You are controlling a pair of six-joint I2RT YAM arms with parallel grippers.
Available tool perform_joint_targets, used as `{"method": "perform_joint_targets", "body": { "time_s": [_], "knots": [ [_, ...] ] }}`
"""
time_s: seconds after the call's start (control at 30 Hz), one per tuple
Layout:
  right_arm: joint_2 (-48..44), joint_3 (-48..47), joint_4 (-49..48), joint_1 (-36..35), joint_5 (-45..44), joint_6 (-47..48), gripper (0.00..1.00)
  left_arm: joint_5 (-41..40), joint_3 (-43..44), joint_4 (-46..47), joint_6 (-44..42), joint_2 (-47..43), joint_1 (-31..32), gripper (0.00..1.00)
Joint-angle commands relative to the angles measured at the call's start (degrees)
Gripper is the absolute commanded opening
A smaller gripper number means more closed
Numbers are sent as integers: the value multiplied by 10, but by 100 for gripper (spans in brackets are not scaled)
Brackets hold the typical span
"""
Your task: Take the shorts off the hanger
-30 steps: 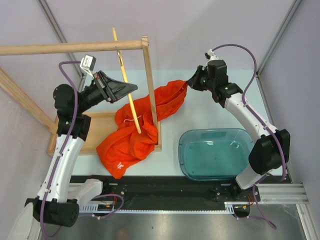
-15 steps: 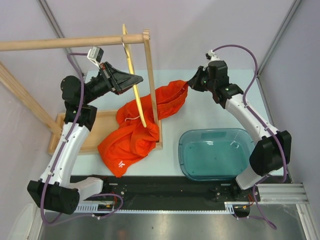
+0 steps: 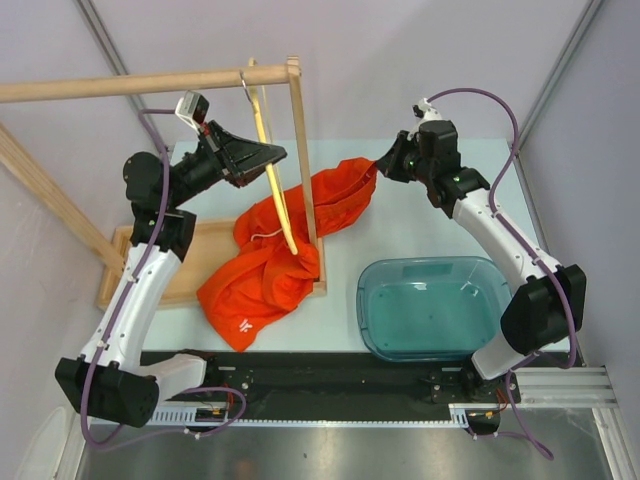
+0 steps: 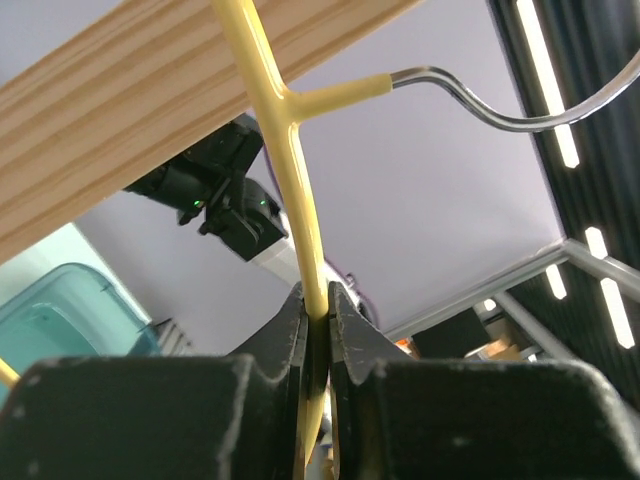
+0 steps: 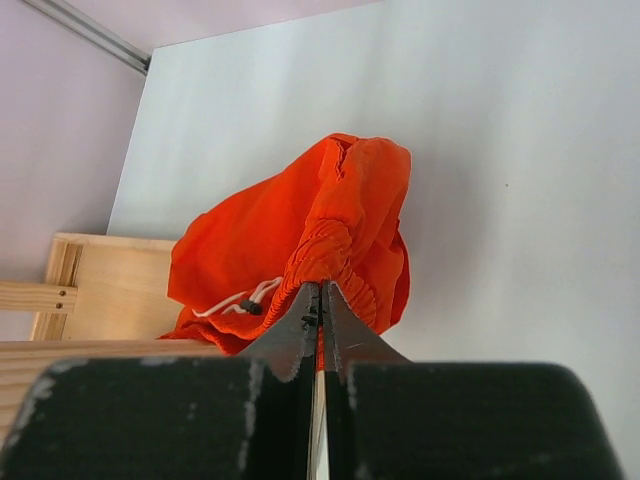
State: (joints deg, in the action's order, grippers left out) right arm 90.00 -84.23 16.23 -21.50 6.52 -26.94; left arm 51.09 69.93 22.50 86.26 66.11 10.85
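My left gripper goes to the left in the top view next, carries the hanger's hook to the bar's open part [image 3: 222,81] there and releases the hanger's arm.
The orange-red shorts [image 3: 262,280] lie bunched over the wooden rack's base, with one end stretched up and right. My right gripper [image 3: 379,166] is shut on that end's gathered waistband; in the right wrist view the shorts [image 5: 290,220] bunch just past the gripper [image 5: 321,292]. The pale-yellow hanger [image 3: 271,165] stands tilted, its silver hook [image 3: 243,76] up by the rail and its lower end down at the fabric. My left gripper [image 3: 272,154] is shut on the hanger's bar. In the left wrist view the hanger [image 4: 290,170] runs up out of the gripper [image 4: 317,312], hook [image 4: 480,100] to the right.
The rack has a horizontal rail [image 3: 130,86], an upright post [image 3: 304,170] beside the hanger, and a flat base [image 3: 195,262]. A teal tub [image 3: 432,264] sits at the front right. A white drawstring [image 5: 235,300] hangs from the shorts.
My left gripper has lifted the hanger slightly up and to the right, with its hook at the rail, short of the corner post. The shorts shifted slightly with it. The right gripper has stayed almost still.
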Motion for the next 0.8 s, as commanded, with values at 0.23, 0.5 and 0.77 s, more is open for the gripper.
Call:
{"method": "perform_joint_targets", "body": {
  "time_s": [0.23,0.5,0.77],
  "knots": [
    [-33,-4,-15,4,-1,4,0,-102,14,6,122,-37,0,0],
    [-33,-4,-13,1,-2,2,0,-122,11,-64,160,-48,0,0],
    [-39,-4,-15,-1,-3,2,0,-142,-19,-93,146,-70,0,0]
  ]
}}
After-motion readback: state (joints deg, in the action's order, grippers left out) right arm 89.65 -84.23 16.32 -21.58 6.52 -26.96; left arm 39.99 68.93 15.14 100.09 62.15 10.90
